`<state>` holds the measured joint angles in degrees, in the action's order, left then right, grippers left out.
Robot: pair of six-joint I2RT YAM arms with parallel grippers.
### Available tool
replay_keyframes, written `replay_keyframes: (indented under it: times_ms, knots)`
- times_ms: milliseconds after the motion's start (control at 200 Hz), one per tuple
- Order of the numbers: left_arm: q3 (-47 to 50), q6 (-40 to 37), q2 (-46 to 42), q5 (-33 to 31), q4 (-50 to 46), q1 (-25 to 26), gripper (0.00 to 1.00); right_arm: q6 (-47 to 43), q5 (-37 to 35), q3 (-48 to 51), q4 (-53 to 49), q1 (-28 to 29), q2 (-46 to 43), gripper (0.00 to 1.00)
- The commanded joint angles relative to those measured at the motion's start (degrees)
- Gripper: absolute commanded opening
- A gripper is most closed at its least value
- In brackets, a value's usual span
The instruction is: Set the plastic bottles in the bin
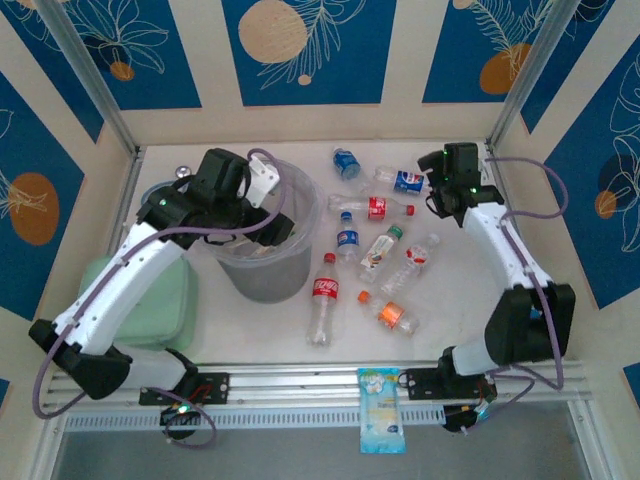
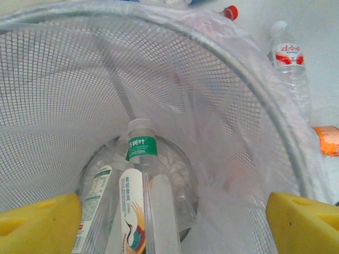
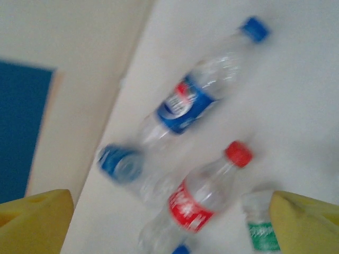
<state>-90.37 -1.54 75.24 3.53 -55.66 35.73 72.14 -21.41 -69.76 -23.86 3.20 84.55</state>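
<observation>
The Pepsi bottle's clear shoulder [image 3: 221, 67] beside its blue cap is free of other bottles, so my right gripper should move down onto it and close.
The bin [image 1: 262, 276] stands at the left of the table, a mesh bucket lined with thin plastic. My left gripper [image 1: 260, 192] hovers over its mouth, open and holding nothing. In the left wrist view the bin's mesh wall [image 2: 63, 79] surrounds three bottles lying at the bottom, among them a green-labelled one [image 2: 141, 148] and a crane-labelled one [image 2: 132, 211], below my left gripper [image 2: 169, 233]. Several bottles lie right of the bin. My right gripper [image 1: 440, 200] hangs open above the Pepsi bottle [image 1: 405, 181] [image 3: 196, 95] and the red-labelled bottle [image 1: 370, 208] [image 3: 204, 201].
A pale green pad [image 1: 150, 300] lies left of the bin under the left arm. A blue-and-white packet [image 1: 381, 408] rests on the front rail. More bottles: a blue one [image 1: 346, 162], a Coke [image 1: 324, 295], an orange one [image 1: 392, 314]. Walls enclose the table.
</observation>
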Motion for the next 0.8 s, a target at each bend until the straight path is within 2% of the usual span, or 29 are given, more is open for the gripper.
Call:
replay_keyframes:
  times_ms: [0,130,210,325,455,635,795]
  knots:
    - [1.8,-0.1,-3.1,4.3,1.2,-0.1,0.89,15.4,-5.0,2.5,3.5,-1.7,3.5,0.88]
    - [2.5,0.6,-4.3,7.3,1.9,-0.1,0.89,16.7,-6.6,-1.4,3.0,-2.2,11.2,0.88]
    - [2.7,0.3,-4.7,7.0,1.9,-0.1,0.89,16.3,-4.6,-6.3,0.9,-2.7,17.0,0.91]
    - [3.0,-0.1,-5.2,6.9,1.7,-0.1,0.9,14.8,-1.1,-10.5,3.9,-2.9,23.9,0.93]
    - [3.5,-0.3,-6.2,7.2,1.3,-0.1,0.89,14.3,-0.8,-13.7,6.0,-3.2,28.1,0.95]
    - [4.3,-0.7,-7.3,6.8,1.8,-0.1,0.9,16.0,3.7,-21.0,0.7,-4.7,35.3,0.99]
    - [2.6,-1.1,-6.4,5.6,0.1,-0.1,0.9,18.0,4.3,-22.8,1.4,-5.1,37.8,0.97]
